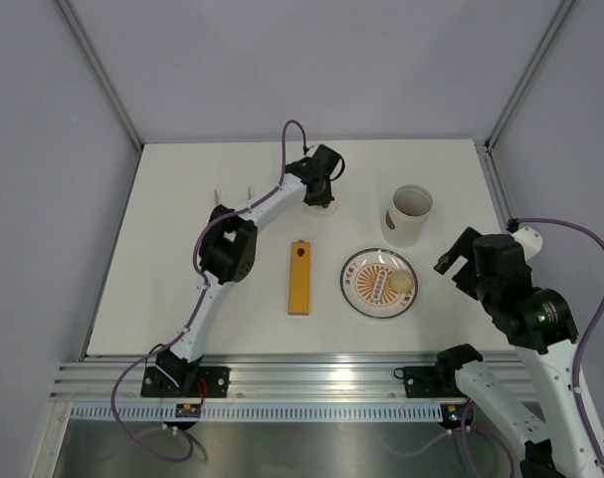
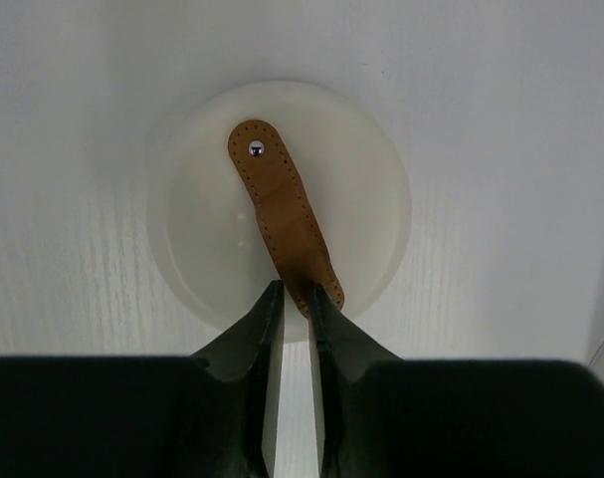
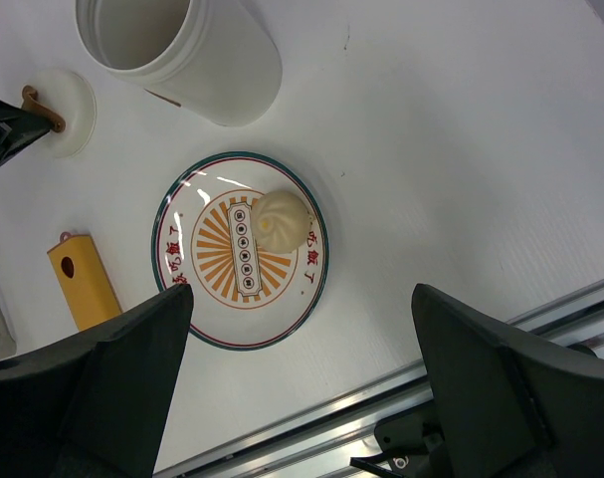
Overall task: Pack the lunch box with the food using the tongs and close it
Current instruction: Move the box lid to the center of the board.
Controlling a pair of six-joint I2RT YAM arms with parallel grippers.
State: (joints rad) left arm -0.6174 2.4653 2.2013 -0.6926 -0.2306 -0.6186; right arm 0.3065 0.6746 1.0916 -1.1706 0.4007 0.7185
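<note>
The strap, the flat lid's raised handle point(image 1: 329, 204) point(image 3: 43, 109), is below my right gripper and to its left in the top view, so I'll swing outward and down onto it.
The lunch box point(image 1: 409, 214) point(image 3: 182, 55) stands upright with its top open, right of centre. Its flat white lid point(image 2: 361, 199) point(image 3: 68, 110) lies on the table to its left. My left gripper point(image 1: 319, 197) point(image 2: 294, 289) is shut on the end of the lid's brown strap point(image 2: 277, 204). One piece of food, a pale bun point(image 1: 399, 283) point(image 3: 282, 221), sits on the patterned plate point(image 1: 356, 289) point(image 3: 164, 234). The tongs point(image 1: 217, 196) show as two thin prongs behind the left arm's elbow, mostly hidden. My right gripper point(image 1: 457, 255) point(image 3: 302, 291) hangs open above the table to the right of the plate.
A long flat orange bar point(image 1: 299, 277) point(image 3: 83, 281) lies left of the plate. Grey walls close the table's back and sides. An aluminium rail point(image 1: 311, 373) runs along the near edge.
</note>
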